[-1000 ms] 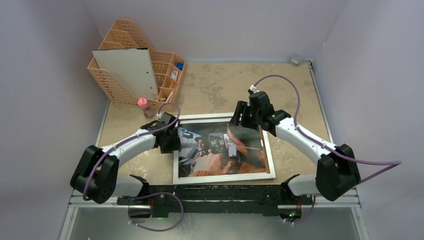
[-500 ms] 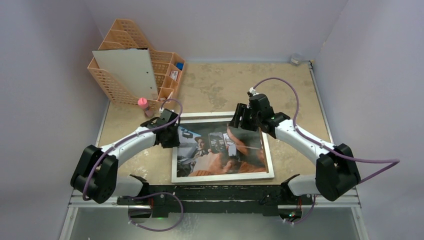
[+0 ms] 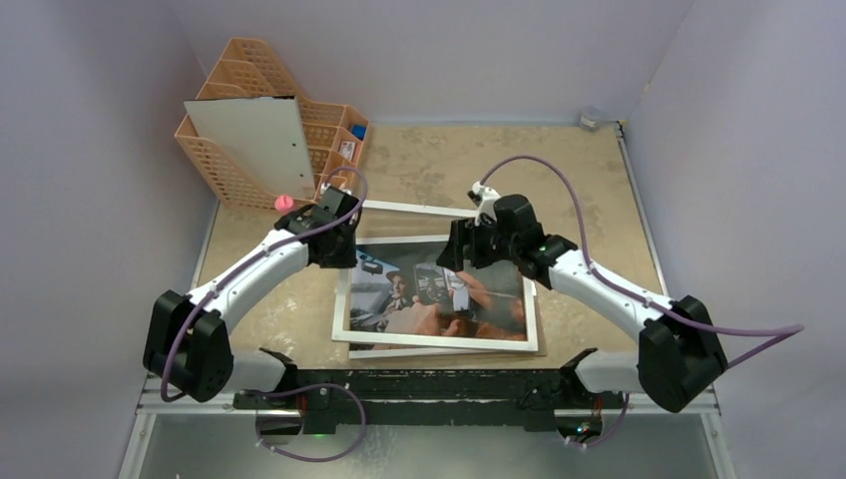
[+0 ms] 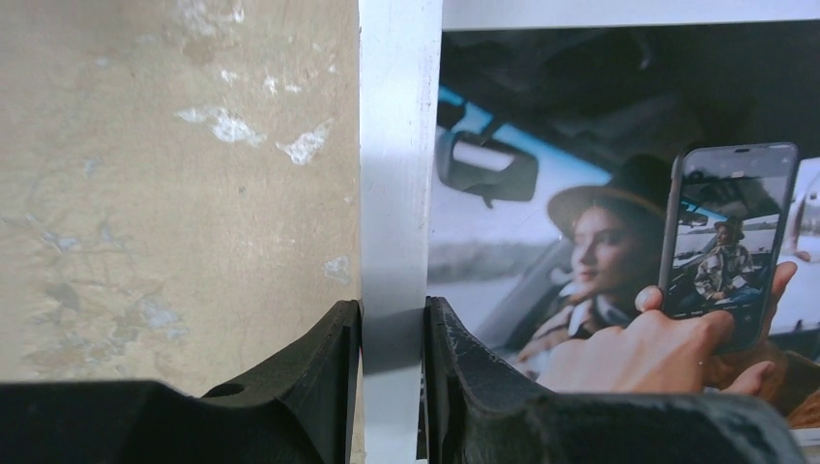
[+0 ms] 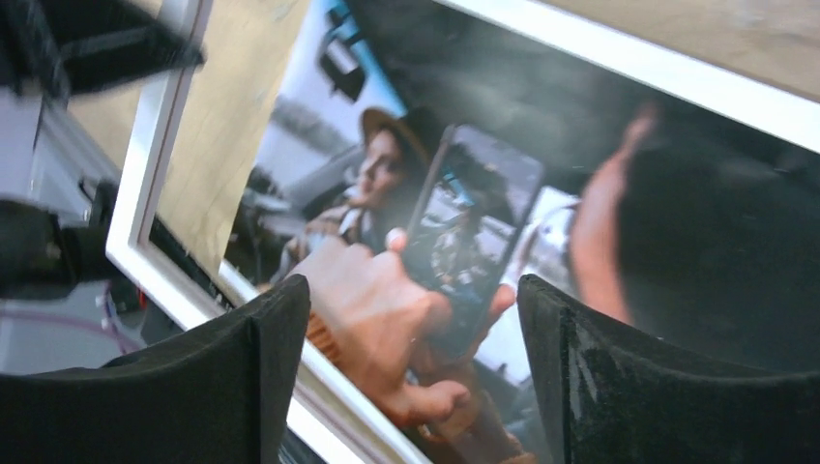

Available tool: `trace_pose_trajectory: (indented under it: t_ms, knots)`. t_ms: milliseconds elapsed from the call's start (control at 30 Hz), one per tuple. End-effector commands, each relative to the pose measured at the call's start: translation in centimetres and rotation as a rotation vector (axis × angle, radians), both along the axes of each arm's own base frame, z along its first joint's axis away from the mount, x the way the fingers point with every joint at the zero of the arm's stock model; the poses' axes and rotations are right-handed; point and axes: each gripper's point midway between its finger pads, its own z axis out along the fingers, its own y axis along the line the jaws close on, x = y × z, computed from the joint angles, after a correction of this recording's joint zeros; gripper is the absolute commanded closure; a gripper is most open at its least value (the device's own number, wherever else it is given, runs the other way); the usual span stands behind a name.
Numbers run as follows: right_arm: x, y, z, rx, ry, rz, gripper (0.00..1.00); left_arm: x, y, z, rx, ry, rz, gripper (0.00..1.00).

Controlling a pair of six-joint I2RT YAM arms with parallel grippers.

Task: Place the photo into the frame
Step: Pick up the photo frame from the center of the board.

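The left gripper carries the frame's border up and outward to beside the organiser's table-side edge (image 3: 355, 160) next and releases it there, as the frame lies over the photo.
The frame (image 3: 414, 209) is a large white-bordered rectangle in the table's middle, with its far-left corner lifted and the whole tilted. The photo (image 3: 439, 294), dark with a hatted person and a phone, shows inside the border; whether it lies behind or on the pane I cannot tell. My left gripper (image 3: 344, 259) is shut on the frame's left border (image 4: 398, 145), one jaw on each side, in the left wrist view (image 4: 392, 309). My right gripper (image 3: 461, 249) is open and hovers over the photo (image 5: 464, 193), empty, in the right wrist view (image 5: 413, 290).
A brown fibreboard sheet (image 3: 469, 351) lies under the frame's near edge. A peach lattice organiser (image 3: 229, 170) with a white board (image 3: 249, 140) stands at the back left, a pink-capped bottle (image 3: 284, 203) beside it. A small object (image 3: 591, 118) sits at the far right corner.
My left gripper has moved away from me and up with the frame's left border in it, tilting and turning the frame. My right gripper has shifted left over the photo. The brown sheet now shows.
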Motion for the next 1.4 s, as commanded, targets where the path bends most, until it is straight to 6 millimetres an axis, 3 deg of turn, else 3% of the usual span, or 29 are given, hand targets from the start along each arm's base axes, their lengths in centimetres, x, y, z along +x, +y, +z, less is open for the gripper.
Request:
trace_pose_trajectory:
  t_ms: [0, 267, 367, 533, 667, 767, 1000, 1367]
  knots:
    - [-2.8, 3.0, 2.5, 0.045, -0.171, 0.209, 0.15, 3.4, -1.5, 4.0, -0.008, -0.093, -0.075, 1.0]
    - [-6.8, 6.5, 3.3, 0.005, -0.25, 0.345, 0.09, 7.8, -3.6, 6.9, -0.059, -0.135, -0.167, 1.0]
    - [-8.4, 7.1, 2.7, -0.062, -0.287, 0.401, 0.09, 9.2, -3.7, 7.1, -0.089, -0.108, -0.18, 1.0]
    - [-9.3, 7.8, 2.3, -0.168, -0.34, 0.42, 0.09, 11.0, -3.2, 7.0, -0.131, -0.063, -0.196, 1.0]
    - [-9.9, 8.2, 0.4, -0.294, -0.359, 0.442, 0.1, 11.6, -3.3, 6.9, -0.161, -0.034, -0.219, 1.0]
    - [-9.0, 7.6, -0.9, -0.423, -0.391, 0.409, 0.11, 11.7, -3.6, 6.8, -0.169, -0.018, -0.246, 1.0]
    - [-7.6, 7.3, -0.8, -0.523, -0.494, 0.421, 0.13, 11.6, -3.5, 6.6, -0.158, 0.004, -0.275, 1.0]
    - [-10.3, 7.7, -3.4, -0.54, -0.451, 0.69, 0.16, 12.4, -3.7, 7.1, -0.155, 0.002, -0.286, 1.0]
